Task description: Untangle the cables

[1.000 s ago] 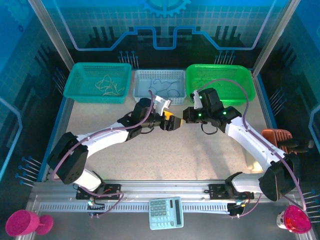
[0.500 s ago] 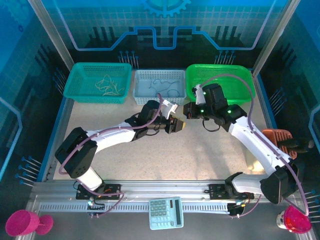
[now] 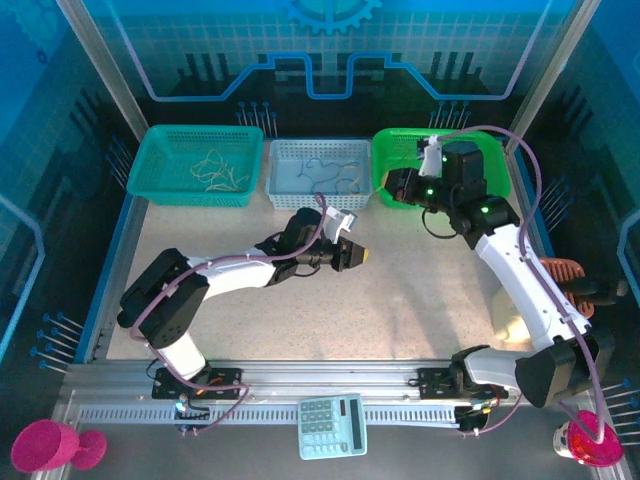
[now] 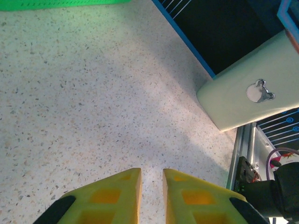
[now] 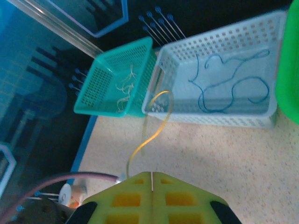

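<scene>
My right gripper's fingers hang by the green basket's rim, so they should move in past that rim next and release the orange cable over the green basket's bottom.
My right gripper is shut on a thin orange cable, which curls up from the left of its jaws. From above, that gripper hangs at the left edge of the green basket. Dark blue cables lie in the white basket, and cream cables lie in the teal basket. My left gripper hovers over bare table, its yellow fingers a narrow gap apart with nothing between them. In the top view it is mid-table.
The three baskets line the back edge: teal, white, green. A calculator lies on the front rail, with pink cups at the corners. An orange-brown object sits at the right edge.
My right gripper has drawn back and right from the left gripper to the green basket's edge, carrying the orange cable. The left jaws have narrowed from wide open.
</scene>
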